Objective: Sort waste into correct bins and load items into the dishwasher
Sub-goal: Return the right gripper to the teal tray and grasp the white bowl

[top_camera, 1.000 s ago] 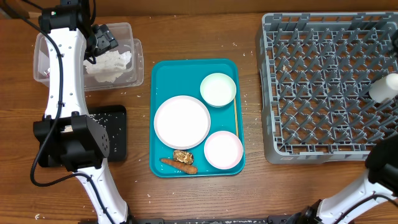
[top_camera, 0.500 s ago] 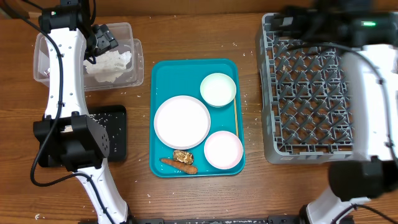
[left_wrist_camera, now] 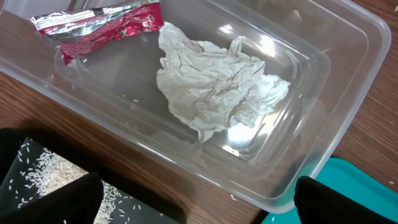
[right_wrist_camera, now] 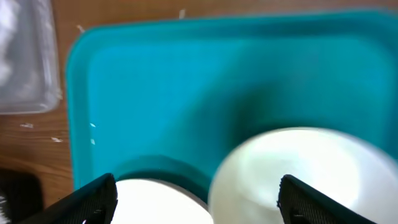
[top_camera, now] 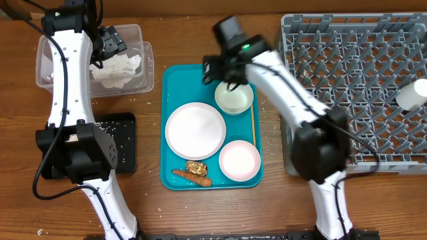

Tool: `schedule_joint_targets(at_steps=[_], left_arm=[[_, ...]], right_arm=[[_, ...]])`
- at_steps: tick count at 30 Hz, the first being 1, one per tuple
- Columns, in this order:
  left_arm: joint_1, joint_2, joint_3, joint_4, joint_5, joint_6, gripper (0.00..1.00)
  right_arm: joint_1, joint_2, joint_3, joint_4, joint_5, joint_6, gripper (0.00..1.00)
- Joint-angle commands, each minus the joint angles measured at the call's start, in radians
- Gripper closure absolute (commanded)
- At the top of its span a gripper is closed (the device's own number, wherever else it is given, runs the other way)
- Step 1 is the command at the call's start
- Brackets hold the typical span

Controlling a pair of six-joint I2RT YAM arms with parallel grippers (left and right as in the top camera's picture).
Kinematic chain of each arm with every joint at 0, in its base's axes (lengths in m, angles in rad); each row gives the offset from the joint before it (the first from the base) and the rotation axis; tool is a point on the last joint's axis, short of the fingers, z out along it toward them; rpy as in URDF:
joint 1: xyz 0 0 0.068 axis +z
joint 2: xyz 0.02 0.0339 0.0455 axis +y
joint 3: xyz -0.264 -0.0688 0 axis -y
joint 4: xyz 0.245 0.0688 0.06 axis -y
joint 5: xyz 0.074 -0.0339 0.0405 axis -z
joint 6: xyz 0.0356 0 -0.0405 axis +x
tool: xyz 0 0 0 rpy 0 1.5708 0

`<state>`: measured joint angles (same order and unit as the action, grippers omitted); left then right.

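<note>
The bowl's rim (top_camera: 217, 103) (right_wrist_camera: 214, 186) beside the large plate lies below my right gripper, between its fingers, so that gripper lowers onto it next with open fingers.
My left gripper (top_camera: 110, 44) (left_wrist_camera: 199, 208) hangs open above the clear tub (top_camera: 143, 77) (left_wrist_camera: 323, 81). In the tub lie the crumpled white napkin (top_camera: 119, 68) (left_wrist_camera: 217, 87) and the red wrapper (left_wrist_camera: 99, 28). My right gripper (top_camera: 225, 72) (right_wrist_camera: 202, 202) is open over the far end of the teal tray (top_camera: 175, 77) (right_wrist_camera: 186, 81), just above the bowl (top_camera: 234, 98) (right_wrist_camera: 298, 168). The tray also holds a large plate (top_camera: 195, 130) (right_wrist_camera: 149, 202), a smaller plate (top_camera: 239, 161), a brown food lump (top_camera: 195, 167) and a carrot piece (top_camera: 192, 177). Rice grains (left_wrist_camera: 43, 177) lie on the black tray (top_camera: 123, 143).
The grey dish rack (top_camera: 353, 93) fills the right side, with a small white cup (top_camera: 412, 93) near its right edge. The right arm stretches from the rack's near left corner across to the teal tray. Stray rice grains dot the wooden table.
My right arm has swung from the right edge, across the dish rack, to the far end of the teal tray by the bowl. The left arm has not moved.
</note>
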<state>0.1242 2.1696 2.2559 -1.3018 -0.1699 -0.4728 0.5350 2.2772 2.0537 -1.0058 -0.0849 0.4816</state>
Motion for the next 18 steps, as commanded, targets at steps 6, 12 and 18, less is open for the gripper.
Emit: schedule_joint_targets(at_steps=[6,12,18], left_arm=[[-0.007,0.014,-0.003,0.001,-0.017,-0.014,0.00],[-0.008,0.014,-0.003,0.001,-0.017,-0.014,0.00],[-0.008,0.014,-0.003,0.001,-0.017,-0.014,0.00]], right_arm=[[0.081,0.078,-0.005,0.018,0.199,0.148,0.21],[0.082,0.111,-0.006,0.021,0.232,0.166,0.25],[0.081,0.122,-0.006,0.025,0.246,0.170,0.37]])
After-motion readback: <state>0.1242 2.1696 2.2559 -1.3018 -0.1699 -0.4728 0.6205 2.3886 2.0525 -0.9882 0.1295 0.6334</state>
